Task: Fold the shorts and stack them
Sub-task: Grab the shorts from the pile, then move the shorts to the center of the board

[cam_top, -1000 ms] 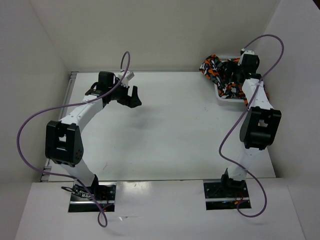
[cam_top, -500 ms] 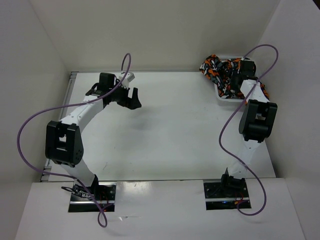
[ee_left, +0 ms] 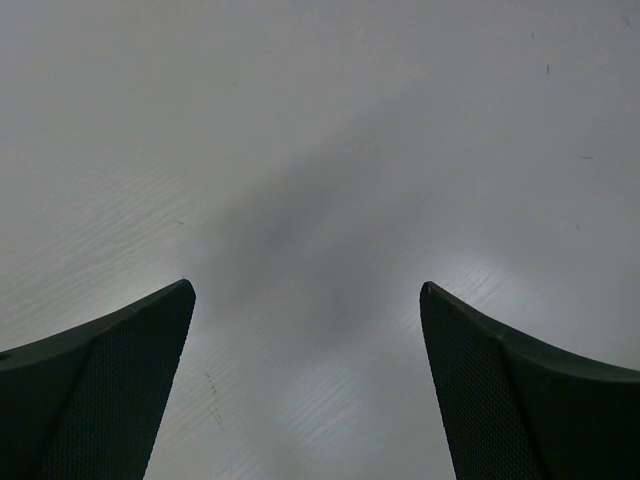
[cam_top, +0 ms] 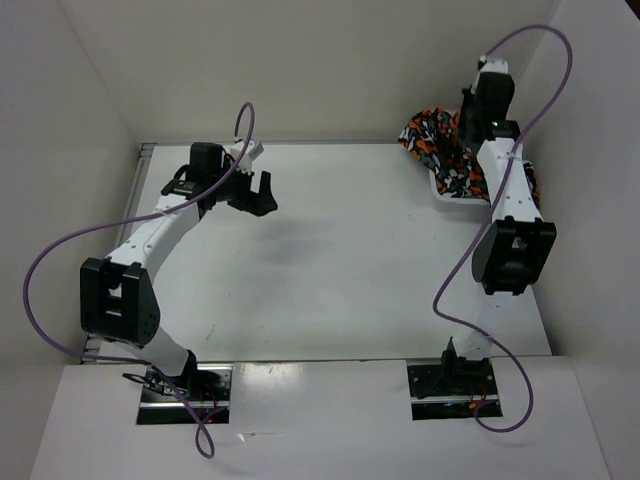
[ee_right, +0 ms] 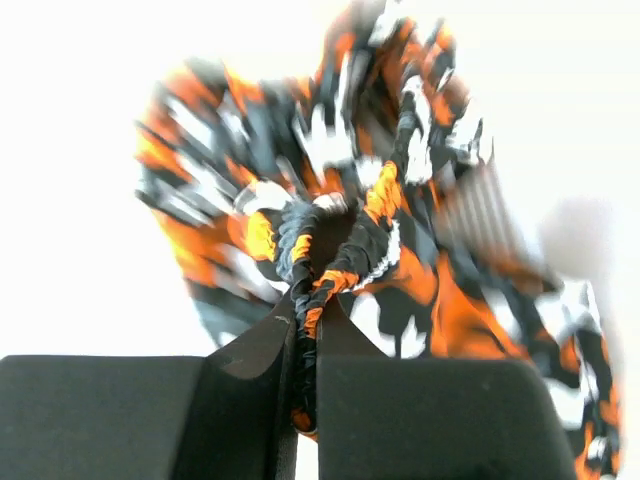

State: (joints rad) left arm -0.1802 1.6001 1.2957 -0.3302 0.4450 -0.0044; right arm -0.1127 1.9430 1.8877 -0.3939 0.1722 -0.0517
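Note:
I should bring my right gripper back, left in the top view and down, and release the shorts [cam_top: 437, 148] on the bare tabletop, where they have room to spread.
The shorts [cam_top: 437, 148], cloth with orange, black, white and grey blobs, lie bunched in and over the white basket [cam_top: 447, 194] at the table's far right. My right gripper [cam_top: 468, 120] hangs over that heap. In the right wrist view it [ee_right: 312, 300] is shut on a gathered elastic edge of the shorts [ee_right: 340, 190], and the rest of the cloth hangs blurred beyond the fingers. My left gripper [cam_top: 262, 192] hovers above the far left of the table, open; in its wrist view the gripper [ee_left: 305, 290] has only bare tabletop between its fingers.
White walls enclose the table on the left, back and right. The basket sits against the right wall. Purple cables loop from both arms. The white tabletop [cam_top: 330, 260] stretches between the two arms.
My right gripper has closed on the shorts' edge and its wrist has risen toward the back wall. The left arm has shifted slightly left, its gripper still open.

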